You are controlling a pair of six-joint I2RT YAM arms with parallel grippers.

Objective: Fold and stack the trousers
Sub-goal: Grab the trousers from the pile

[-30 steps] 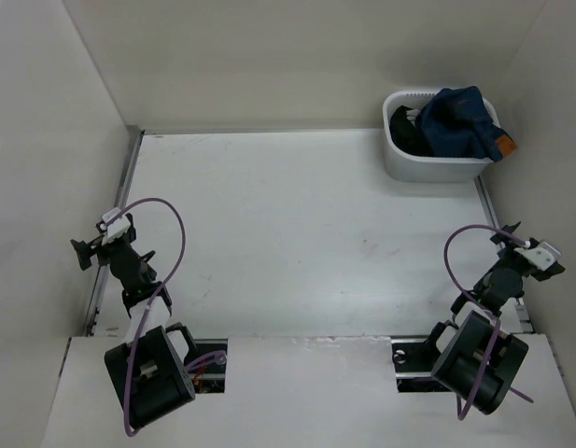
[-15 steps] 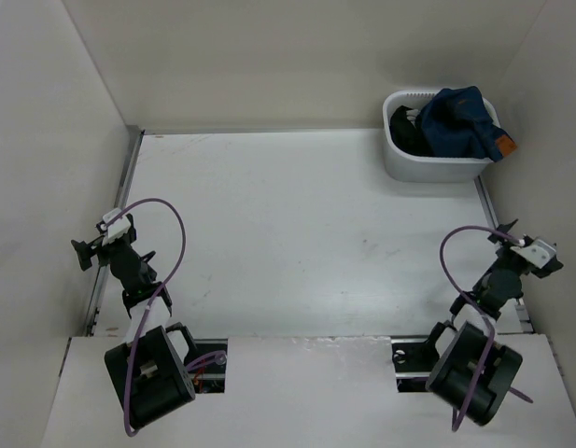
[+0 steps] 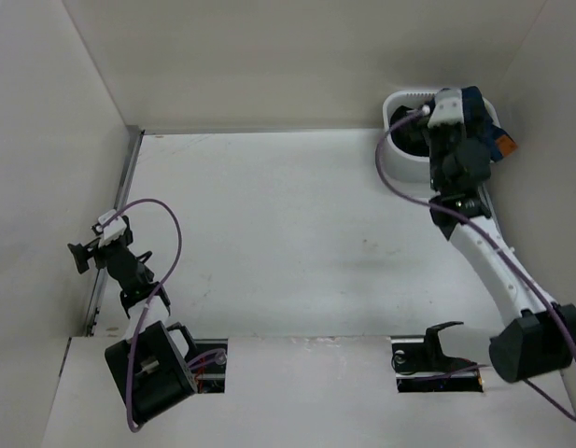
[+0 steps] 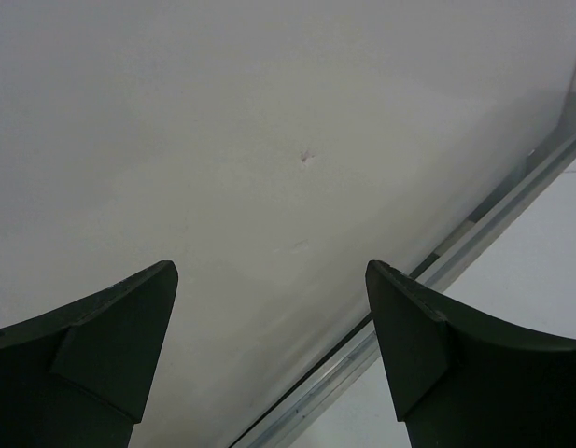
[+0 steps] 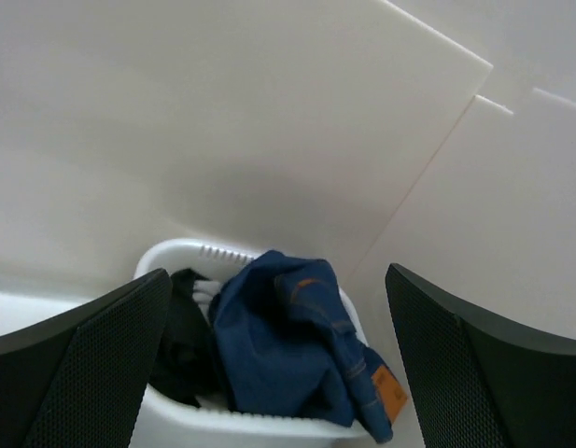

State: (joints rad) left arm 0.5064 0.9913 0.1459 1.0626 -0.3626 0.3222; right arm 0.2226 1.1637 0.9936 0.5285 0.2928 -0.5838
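Note:
The jeans' stitched fold (image 3: 475,105) (image 5: 327,313) lies raised on top of the heap. My right gripper is open and will move down and to the right in the top view over it next.
The dark navy jeans (image 5: 297,345), with orange stitching and an orange tag (image 5: 390,392), lie bunched in a white basket (image 5: 259,431) at the far right corner. In the top view the jeans (image 3: 478,107) are partly hidden by my right arm. My right gripper (image 5: 278,273) is open and empty. It hovers above the basket's near side (image 3: 453,131) without touching the jeans. My left gripper (image 3: 82,252) is open and empty at the left edge of the table, facing the side wall (image 4: 269,271).
A black garment (image 5: 180,345) and something white fill the left part of the basket (image 3: 400,166). White walls enclose the table on the left, back and right. A metal rail (image 4: 456,261) runs along the left edge.
My right arm has swung from its folded pose at the near right out to the basket in the far right corner. The left arm has barely moved.

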